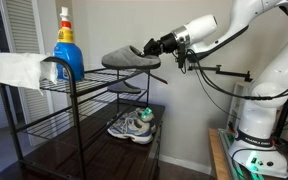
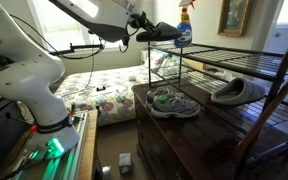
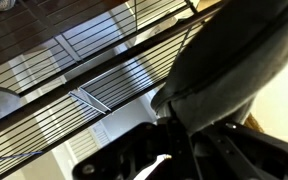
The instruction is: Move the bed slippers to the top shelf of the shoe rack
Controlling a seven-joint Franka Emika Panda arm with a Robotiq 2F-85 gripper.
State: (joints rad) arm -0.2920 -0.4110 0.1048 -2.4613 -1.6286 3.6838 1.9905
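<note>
I should next move my gripper outward and then lower it to release the slipper, because the bare top shelf (image 1: 99,77) beside the spray bottle is outward and below.
My gripper (image 1: 153,49) is shut on one grey bed slipper (image 1: 127,58) and holds it just above the near end of the top shelf (image 1: 96,82) of the black shoe rack (image 1: 72,120). The same held slipper shows in an exterior view (image 2: 162,33) and fills the wrist view (image 3: 234,60), with the wire grid (image 3: 84,85) below it. The other grey slipper (image 2: 239,92) lies on a lower wire tier, and is partly seen under the top shelf (image 1: 126,88).
A blue spray bottle (image 1: 66,48) and a white cloth (image 1: 19,70) sit on the top shelf's far part. White-and-grey sneakers (image 1: 132,127) stand on the dark base (image 2: 199,125). A wall lies behind the rack and a bed (image 2: 104,90) beside it.
</note>
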